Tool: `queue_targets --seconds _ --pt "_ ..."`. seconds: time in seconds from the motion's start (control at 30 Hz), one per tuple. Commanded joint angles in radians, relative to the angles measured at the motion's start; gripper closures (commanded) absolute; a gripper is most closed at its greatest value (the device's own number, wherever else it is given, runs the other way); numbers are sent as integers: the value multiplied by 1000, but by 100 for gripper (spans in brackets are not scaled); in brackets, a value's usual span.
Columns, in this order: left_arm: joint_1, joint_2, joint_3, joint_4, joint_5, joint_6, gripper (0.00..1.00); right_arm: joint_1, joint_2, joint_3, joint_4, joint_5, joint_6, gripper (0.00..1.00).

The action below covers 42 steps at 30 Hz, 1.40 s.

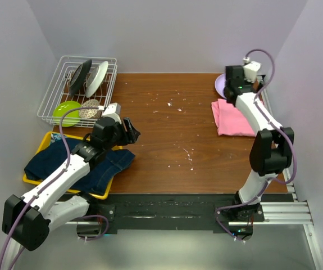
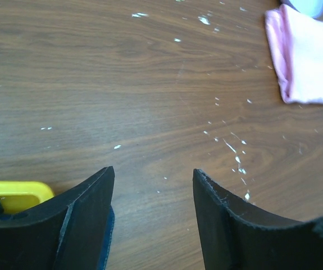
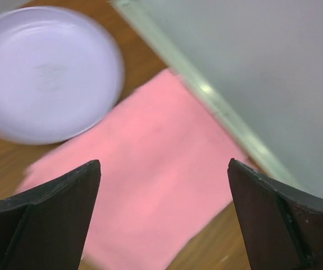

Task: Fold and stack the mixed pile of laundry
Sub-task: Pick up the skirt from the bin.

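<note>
Next, my left gripper turns, then lowers toward the yellow tray, onto the dark blue denim (image 1: pixel 118 157) (image 2: pixel 108 238) beside the tray's far corner, as its fingers frame bare wood.
A folded pink garment (image 1: pixel 232 117) lies at the table's right side; it also shows in the left wrist view (image 2: pixel 310 56) and the right wrist view (image 3: pixel 150 185). A dark blue denim garment (image 1: pixel 88 166) lies spread over the yellow tray (image 1: pixel 43 140) at the front left. My left gripper (image 1: pixel 132 130) is open and empty above the table beside the denim; its fingers (image 2: pixel 94 214) frame bare wood. My right gripper (image 3: pixel 164 166) is open and empty, raised above the pink garment. The grey garment is out of view, and a bit of the patterned cloth shows at the tray's edge.
A white wire dish rack (image 1: pixel 80 90) at the back left holds plates, a green bowl (image 1: pixel 67 111) and a sponge. A lilac plate (image 3: pixel 43 73) sits at the back right next to the pink garment. Walls enclose the table.
</note>
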Motion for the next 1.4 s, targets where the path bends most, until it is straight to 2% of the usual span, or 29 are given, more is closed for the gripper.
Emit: queue_targets --seconds 0.0,0.03,0.13,0.17,0.27,0.43,0.63,0.73,0.77,0.87,1.0,1.2,1.37 --pt "15 16 46 -74 -175 -83 36 189 -104 -94 -50 -132 237 1" --pt "17 30 58 -117 -223 -130 36 253 -116 -134 -34 -170 234 1" --pt "29 79 126 -286 -367 -224 32 342 -141 -189 5 -360 239 1" --pt "31 94 165 -384 -428 -250 32 366 -151 -203 16 -394 237 1" --pt "31 140 180 -490 -508 -322 29 455 -153 -266 79 -466 219 1" --pt "32 178 112 -550 -593 -407 25 499 -107 -340 160 -574 217 1" --pt "31 258 72 -536 -571 -473 27 501 -72 -361 210 -641 214 1" --pt "31 260 81 -538 -591 -490 46 499 -81 -361 213 -645 213 1" --pt "31 255 85 -541 -596 -488 67 499 -85 -363 213 -643 210 1" --pt "31 214 129 -587 -637 -487 100 499 -105 -361 211 -654 203 1" --pt "31 90 193 -633 -696 -447 100 499 -121 -368 213 -660 199 1" --pt "29 -76 308 -526 -694 -245 100 501 -141 -375 242 -710 197 1" --pt "29 -49 506 -481 -679 -72 100 501 -160 -374 245 -704 191 1"
